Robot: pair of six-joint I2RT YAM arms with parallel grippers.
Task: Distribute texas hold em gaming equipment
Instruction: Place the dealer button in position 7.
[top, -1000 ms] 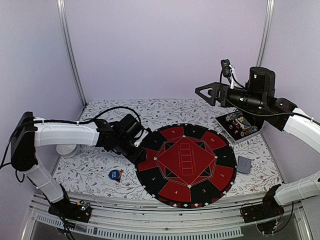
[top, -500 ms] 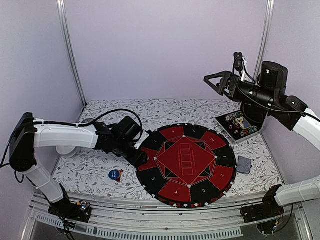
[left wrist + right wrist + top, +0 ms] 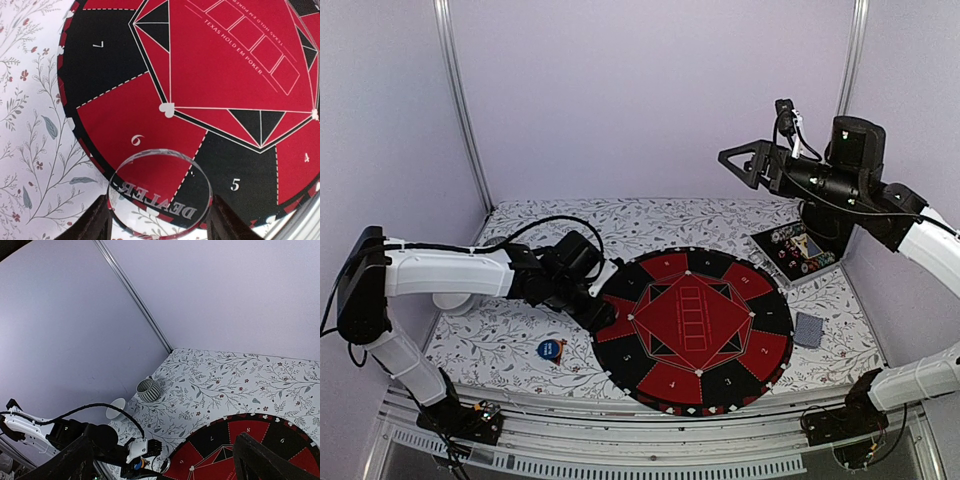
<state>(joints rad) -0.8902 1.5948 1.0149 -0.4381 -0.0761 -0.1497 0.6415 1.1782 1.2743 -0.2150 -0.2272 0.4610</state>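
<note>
The disc goes outward along the mat's rim in my left gripper next, then down there for release, since the black sector outward of the disc (image 3: 626,281) (image 3: 90,54) lies bare.
My left gripper (image 3: 159,212) is shut on a clear round disc (image 3: 161,172) lettered DEALER. It holds the disc just above the left rim of the round red-and-black mat (image 3: 235,65), over the sectors numbered 6 and 5. In the top view this gripper (image 3: 601,312) is at the mat's left edge (image 3: 620,350). A blue disc (image 3: 551,349) lies on the floral cloth near the front left. A grey-blue card stack (image 3: 808,329) lies right of the mat. My right gripper (image 3: 744,166) is open and empty, raised high over the back right; its fingers (image 3: 272,462) frame the right wrist view.
An open case of poker chips (image 3: 797,250) stands at the back right. A white bowl (image 3: 116,408) and a striped cup (image 3: 149,389) stand at the back left, behind my left arm. Metal posts (image 3: 460,110) stand at the back corners.
My right arm has risen and now points its gripper left, higher above the table. My left gripper with the DEALER disc has edged slightly towards the mat.
</note>
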